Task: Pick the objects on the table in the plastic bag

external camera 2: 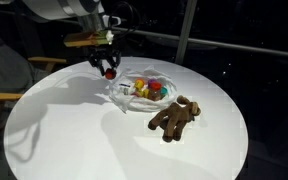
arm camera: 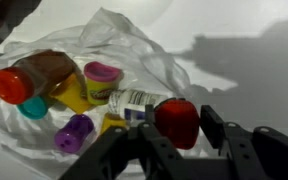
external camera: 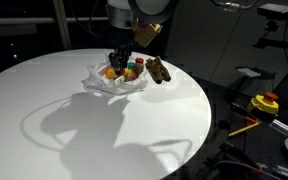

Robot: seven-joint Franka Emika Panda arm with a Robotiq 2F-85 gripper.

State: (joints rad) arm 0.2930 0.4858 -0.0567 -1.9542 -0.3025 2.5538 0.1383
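The fruit is still hanging by the rim of the bag's opening, so my gripper needs to move the red fruit in from the bag's edge toward the purple piece.
A clear plastic bag lies open on the round white table and shows in both exterior views. It holds a brown bottle with a red cap, a yellow tub with a pink lid, a purple piece and a white labelled bottle. My gripper is shut on a red fruit, held just above the bag's edge. A brown stuffed animal lies on the table beside the bag.
The white table ends in a round edge. Beyond it in an exterior view a yellow and red device stands in a dark area. A wooden chair stands by the table.
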